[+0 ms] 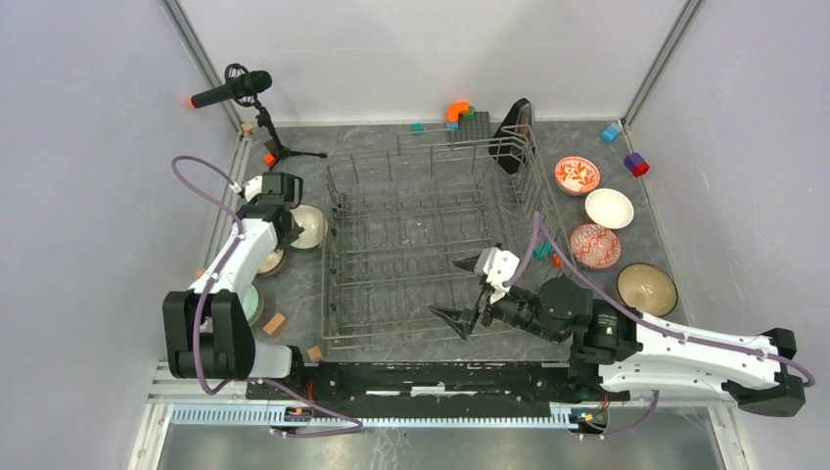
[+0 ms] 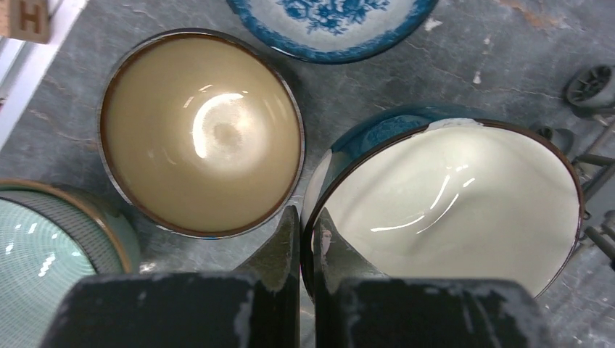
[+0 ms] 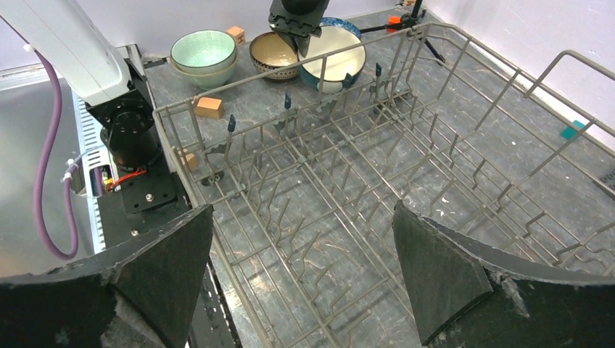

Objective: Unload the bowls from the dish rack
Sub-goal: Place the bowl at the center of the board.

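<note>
I need to lower my left gripper toward the rack and let go of the teal bowl on the bare tabletop beside the rack, because the tan bowl (image 2: pixel 199 134) crowds the rim I am holding.
My left gripper (image 2: pixel 310 221) is shut on the rim of a tilted teal bowl with a cream inside (image 2: pixel 450 196), just outside the left wall of the dish rack (image 1: pixel 328 264). Around it on the table sit a tan bowl (image 2: pixel 199 134), a mint green bowl (image 2: pixel 43 254) and a blue-white bowl (image 2: pixel 330 22). I see no bowl inside the wire rack (image 3: pixel 348 51). My right gripper (image 3: pixel 302 210) hangs open over the rack's near part, with nothing between its fingers. To the right of the rack stand a red-floral bowl (image 1: pixel 576 175), a white bowl (image 1: pixel 609 208), a red-lattice bowl (image 1: pixel 595 246) and a tan-green bowl (image 1: pixel 646 289).
A microphone on a tripod (image 1: pixel 235 90) stands at the back left. Two wooden blocks (image 1: pixel 274 323) lie near the rack's front left corner. Coloured blocks (image 1: pixel 636 164) and a black object (image 1: pixel 516 122) sit at the back right, beside the walls.
</note>
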